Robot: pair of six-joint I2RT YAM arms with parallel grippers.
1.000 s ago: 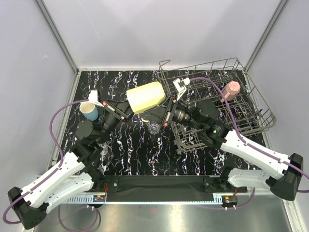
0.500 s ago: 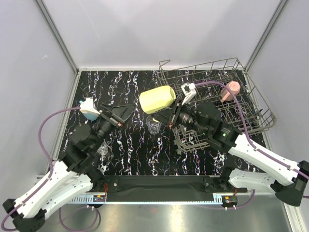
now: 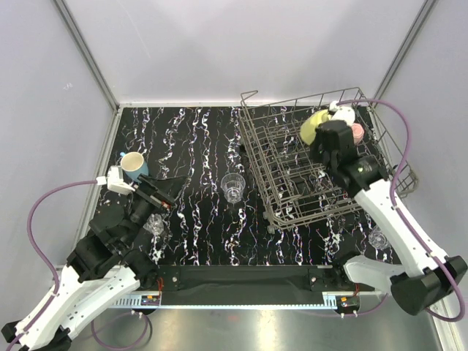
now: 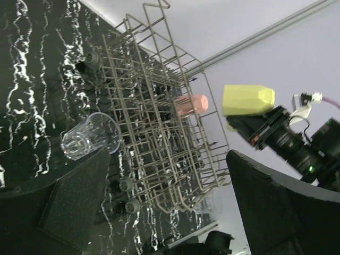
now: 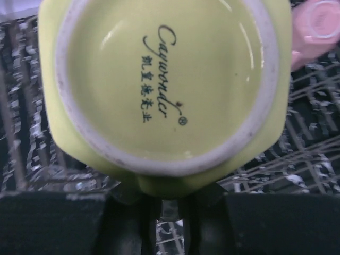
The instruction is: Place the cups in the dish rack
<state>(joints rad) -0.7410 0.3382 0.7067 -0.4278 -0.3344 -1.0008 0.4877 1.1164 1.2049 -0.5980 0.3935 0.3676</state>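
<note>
The pale yellow mug (image 3: 313, 126) should go down next with my right gripper, to be released onto the rack's open wires beside the pink mug. That spot is below my right gripper.
My right gripper (image 5: 172, 207) is shut on the handle of the pale yellow mug (image 5: 164, 85), whose base faces the wrist camera. It hangs over the back right of the grey wire dish rack (image 3: 292, 175), beside a pink mug (image 3: 357, 131) that stands in the rack. The top view shows the yellow mug (image 3: 313, 126) just ahead of the right gripper (image 3: 329, 139). My left gripper (image 4: 178, 212) is open and empty, well above the table at the near left (image 3: 157, 191). A light blue mug (image 3: 134, 164) and a clear glass (image 3: 232, 188) stand on the table.
A second clear glass (image 3: 156, 223) sits close by the left arm, and a third (image 3: 378, 238) stands on the table in front of the rack's right part. The table top (image 3: 197, 139) is black marble-patterned, with grey walls on three sides.
The left gripper opened and let go of the yellow mug, then drew back to the near left. The right arm carried the mug from mid-table to over the rack's back right.
</note>
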